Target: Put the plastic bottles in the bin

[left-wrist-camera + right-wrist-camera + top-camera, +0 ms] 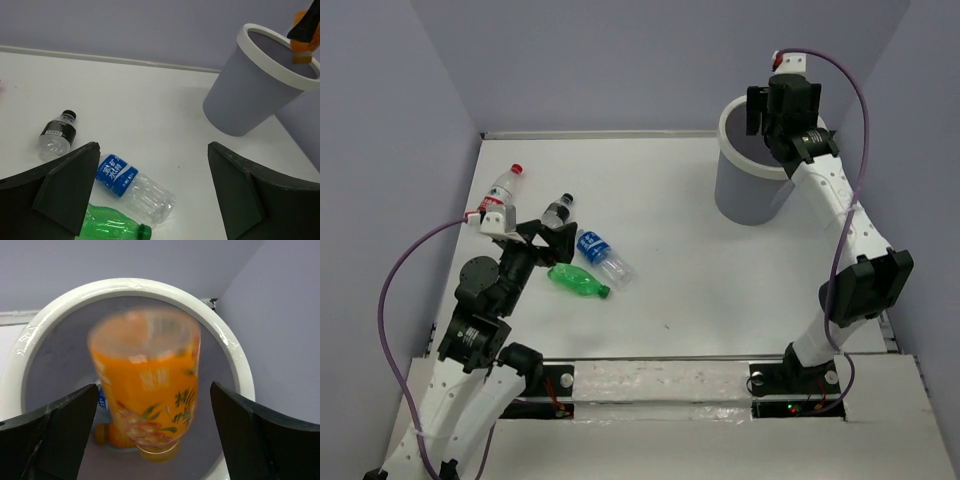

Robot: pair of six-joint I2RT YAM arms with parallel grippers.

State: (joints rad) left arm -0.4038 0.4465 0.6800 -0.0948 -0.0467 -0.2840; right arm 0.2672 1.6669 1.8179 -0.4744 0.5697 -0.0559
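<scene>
My right gripper crosses to its left in the top view and lowers onto the clear bottle's blue label (593, 248) next, as the label lies below on that side.
My right gripper (154, 405) is open above the grey bin (125, 286), also in the top view (782, 100). An orange bottle (150, 385) drops blurred between its fingers, cap down, with a gap on each side. Another orange bottle (112, 435) and a blue-labelled one (101, 397) lie inside the bin. My left gripper (154, 165) is open and empty just above a clear blue-labelled bottle (132, 187) and a green bottle (112, 226). A black-capped clear bottle (56, 133) lies to their left. A red-capped clear bottle (502, 187) lies at the far left.
The bin (745, 195) stands at the far right of the white table, next to the purple back wall. Purple walls close the left and right sides. The loose bottles lie together at the left, near my left arm.
</scene>
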